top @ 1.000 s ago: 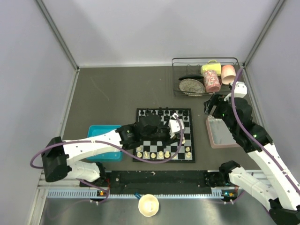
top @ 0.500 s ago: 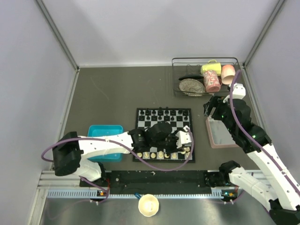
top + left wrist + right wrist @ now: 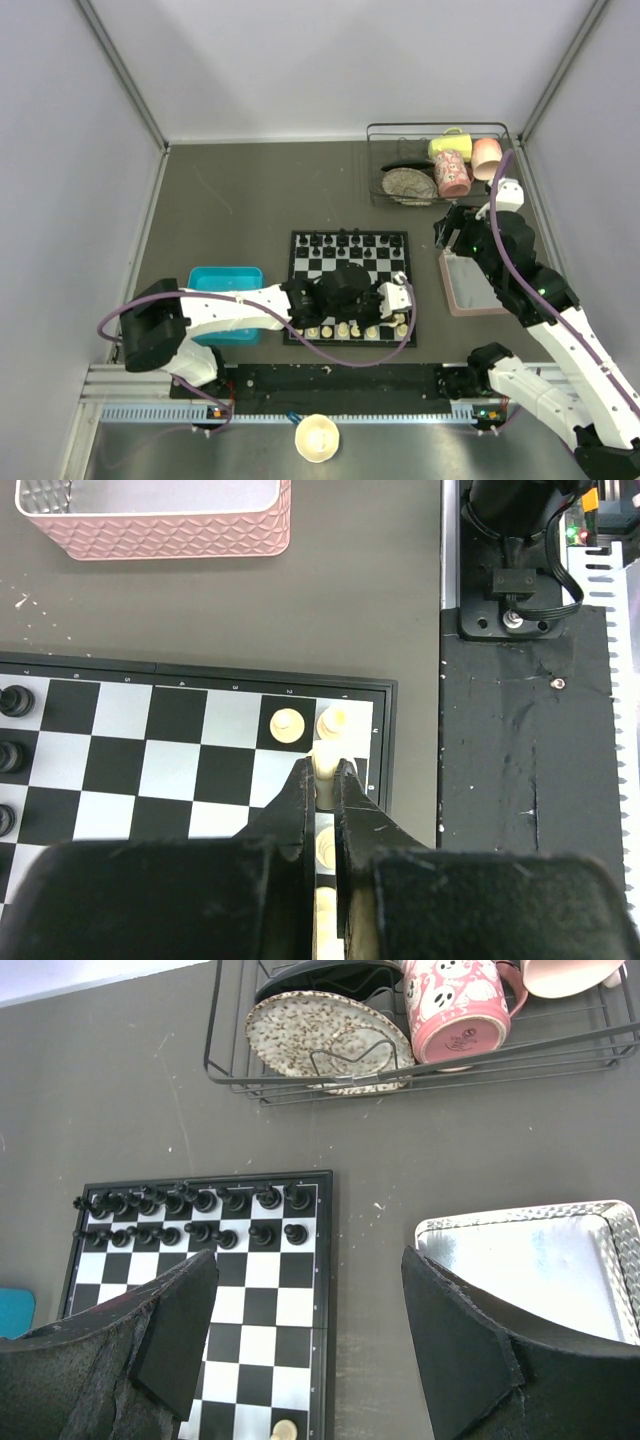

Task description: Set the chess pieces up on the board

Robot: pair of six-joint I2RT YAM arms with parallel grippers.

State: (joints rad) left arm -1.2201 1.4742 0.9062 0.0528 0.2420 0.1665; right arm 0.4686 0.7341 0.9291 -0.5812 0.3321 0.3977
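Note:
My left gripper should next lower its cream piece onto the dark square (image 3: pixel 387 333) (image 3: pixel 347 778) beside the corner cream piece below and let go of it. That will fill the gap in the near row.
The board (image 3: pixel 345 262) lies mid-table, black pieces (image 3: pixel 345 240) along its far rows and cream chess pieces (image 3: pixel 340 328) along its near rows. My left gripper (image 3: pixel 398 308) is low over the board's near right corner. In the left wrist view the left gripper (image 3: pixel 322 772) is shut on a cream chess piece (image 3: pixel 325 758), with two more cream pieces (image 3: pixel 287 725) just beyond on the board (image 3: pixel 120 710). My right gripper (image 3: pixel 308 1260) is open and empty, high above the board's right edge (image 3: pixel 250 1310) and the pink tray (image 3: pixel 530 1260).
A pinkish tray (image 3: pixel 470 280) sits right of the board and a blue tray (image 3: pixel 225 290) left of it. A wire rack (image 3: pixel 440 165) with a plate and mugs stands at the back right. A cream bowl (image 3: pixel 318 437) sits at the near edge.
My left gripper has moved from the board's middle right toward its near right corner and come down there. The right arm has barely moved.

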